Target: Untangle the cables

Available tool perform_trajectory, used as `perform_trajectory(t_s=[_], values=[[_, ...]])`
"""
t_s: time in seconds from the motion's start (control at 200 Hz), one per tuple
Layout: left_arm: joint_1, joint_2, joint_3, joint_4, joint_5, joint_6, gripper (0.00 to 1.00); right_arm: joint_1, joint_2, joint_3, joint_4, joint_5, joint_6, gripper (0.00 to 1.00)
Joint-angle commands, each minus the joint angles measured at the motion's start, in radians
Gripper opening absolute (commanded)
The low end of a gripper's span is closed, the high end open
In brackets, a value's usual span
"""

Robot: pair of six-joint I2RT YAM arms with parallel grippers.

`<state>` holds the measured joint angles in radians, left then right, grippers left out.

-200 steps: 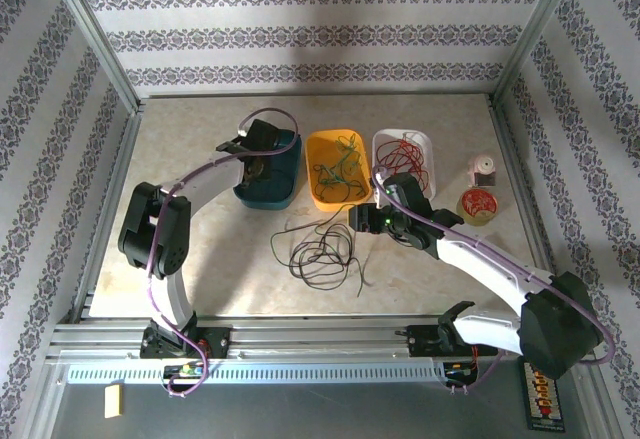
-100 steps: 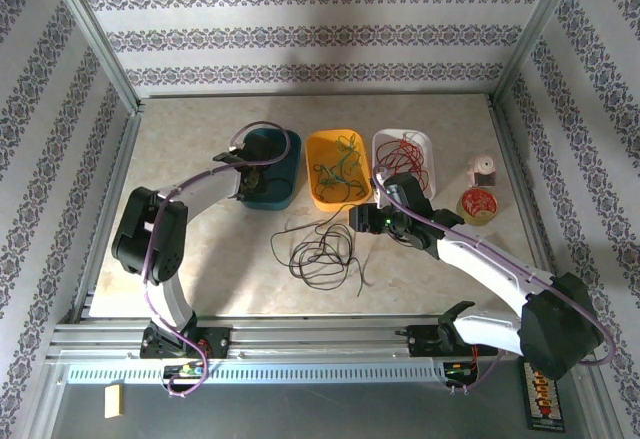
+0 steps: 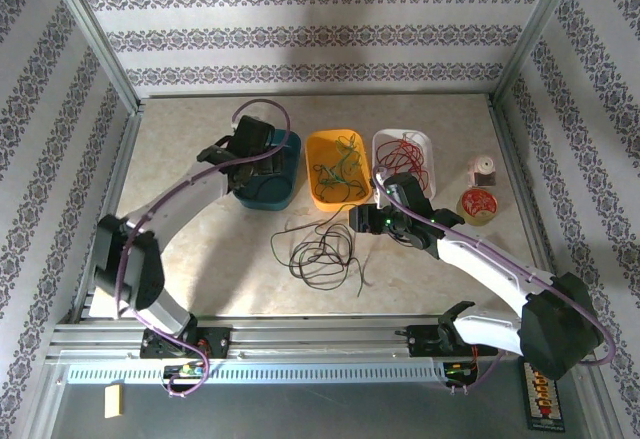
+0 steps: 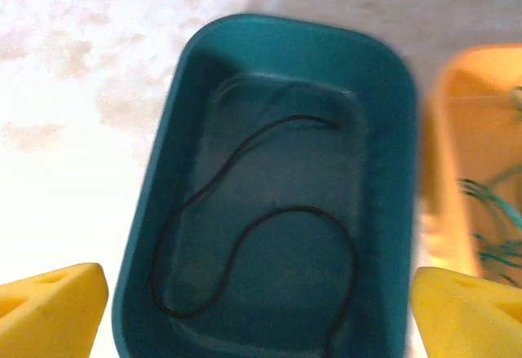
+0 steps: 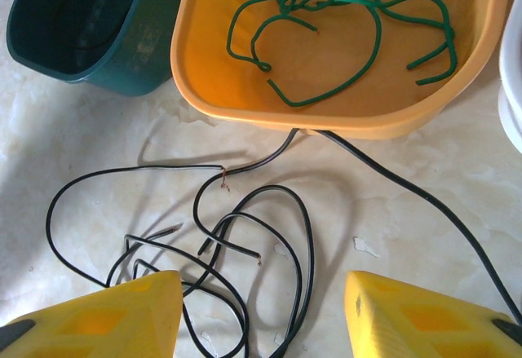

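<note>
The left gripper moves back and down onto the black tangle's outer loop next. That loop lies below it, nearer my base, and spreads clear.
A loose tangle of black cables (image 3: 320, 249) lies on the table in front of the trays, also in the right wrist view (image 5: 245, 236). Green cables (image 5: 342, 15) sit in the orange tray (image 3: 322, 197). Red cables (image 3: 405, 159) fill the white tray (image 3: 380, 141). One black cable (image 4: 261, 227) lies curled on the floor of the teal tray (image 4: 155, 211). My left gripper (image 4: 261, 317) hangs open above that tray (image 3: 262, 164), holding nothing. Just right of the black tangle, my right gripper (image 3: 358, 219) is open above it, fingers (image 5: 122, 309) apart and empty.
A small reel of red wire (image 3: 478, 204) and a small white object (image 3: 484, 170) stand at the right. The three trays stand side by side across the middle. Metal frame posts and patterned walls close in the table on three sides.
My left gripper has opened over the teal tray, and the black cable now lies loose inside it. The left arm's elbow has swung down and left. The right arm has not moved.
</note>
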<state>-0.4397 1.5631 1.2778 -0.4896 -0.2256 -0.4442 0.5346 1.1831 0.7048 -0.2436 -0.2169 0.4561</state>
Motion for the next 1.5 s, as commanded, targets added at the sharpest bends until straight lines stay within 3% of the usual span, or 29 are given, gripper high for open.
perform_trajectory(t_s=[0.0, 0.155, 0.395, 0.635, 0.68, 0.745, 0.985, 1.195, 1.35, 1.494], values=[[-0.062, -0.095, -0.090, -0.121, 0.064, 0.026, 0.95, 0.026, 0.032, 0.027, -0.015, -0.061, -0.041, 0.55], [-0.091, -0.133, -0.253, -0.270, 0.169, -0.022, 0.93, 0.123, 0.154, 0.068, -0.059, -0.086, -0.114, 0.55], [-0.127, -0.090, -0.398, -0.214, 0.417, -0.021, 0.93, 0.194, 0.272, 0.123, -0.085, -0.027, -0.163, 0.56], [-0.146, -0.008, -0.396, -0.092, 0.422, -0.051, 0.90, 0.203, 0.346, 0.118, -0.074, -0.010, -0.168, 0.56], [-0.149, 0.014, -0.382, -0.090, 0.407, -0.047, 0.86, 0.204, 0.359, 0.112, -0.070, -0.009, -0.166, 0.56], [-0.153, 0.040, -0.364, -0.087, 0.390, -0.035, 0.71, 0.204, 0.374, 0.103, -0.065, -0.003, -0.164, 0.55], [-0.157, 0.053, -0.354, 0.012, 0.450, -0.025, 0.00, 0.200, 0.416, 0.044, -0.025, 0.026, -0.119, 0.54], [-0.156, -0.088, -0.124, -0.268, 0.418, 0.071, 0.00, 0.170, 0.478, 0.009, -0.009, 0.047, -0.053, 0.54], [-0.142, -0.135, 0.136, -0.542, 0.256, 0.213, 0.00, 0.161, 0.498, 0.002, -0.002, 0.040, -0.044, 0.54], [-0.103, -0.145, 0.332, -0.668, 0.152, 0.270, 0.00, 0.151, 0.481, 0.002, 0.003, 0.034, -0.049, 0.54]])
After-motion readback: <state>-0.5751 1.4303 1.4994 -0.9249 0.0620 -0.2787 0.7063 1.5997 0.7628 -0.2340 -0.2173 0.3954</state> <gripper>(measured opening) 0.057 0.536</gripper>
